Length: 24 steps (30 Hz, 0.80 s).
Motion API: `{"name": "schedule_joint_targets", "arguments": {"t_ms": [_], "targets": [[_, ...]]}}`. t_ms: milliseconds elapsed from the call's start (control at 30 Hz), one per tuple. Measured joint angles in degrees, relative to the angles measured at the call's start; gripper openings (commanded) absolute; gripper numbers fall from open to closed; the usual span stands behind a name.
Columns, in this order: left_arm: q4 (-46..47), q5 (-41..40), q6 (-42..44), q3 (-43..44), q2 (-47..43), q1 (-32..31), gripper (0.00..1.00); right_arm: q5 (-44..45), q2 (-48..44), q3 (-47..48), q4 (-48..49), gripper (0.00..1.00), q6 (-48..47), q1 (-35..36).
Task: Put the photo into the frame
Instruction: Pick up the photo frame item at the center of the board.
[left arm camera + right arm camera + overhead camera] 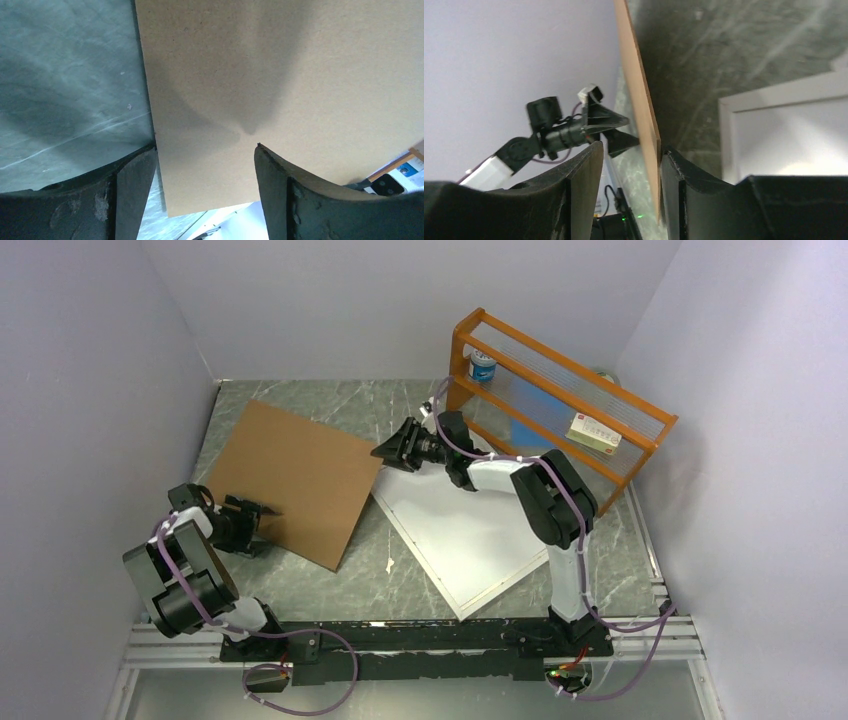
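Observation:
Next, my left gripper moves outward and to the right in the top view onto the frame's border by the board, since that side lies nearest it.
The brown backing board lies tilted at centre-left. The white frame lies flat on the table to its right, its centre plain white; its border also shows in the right wrist view. The photo is not in view. My left gripper is open at the board's near-left edge; in the left wrist view the board spans the gap between the fingers. My right gripper is open at the board's right corner; in its wrist view the board's edge stands between the fingers, against the right one.
An orange wooden rack stands at the back right, holding a blue can and a small box. Grey walls close in the left, back and right. A small white scrap lies on the table near the frame.

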Motion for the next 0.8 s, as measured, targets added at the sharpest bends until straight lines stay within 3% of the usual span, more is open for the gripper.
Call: {"name": "schedule_joint_targets", "arguments": {"t_ms": [267,367,567,800], "targets": [[1.7,2.1,0.0,-0.7,0.3,0.0,0.80,-2.5,3.8,0.2,9.9,0.47,4.0,2.5],[2.0,2.4,0.0,-0.9,0.3,0.0,0.79,-2.6,5.4,0.5,9.8,0.38,3.6,3.7],[2.8,3.5,0.0,-1.3,0.3,0.0,0.80,-2.4,6.1,0.9,9.5,0.01,1.3,5.1],[2.9,4.3,0.9,-1.3,-0.6,-0.1,0.87,-0.4,2.6,1.1,6.2,0.00,-2.1,5.7]]}}
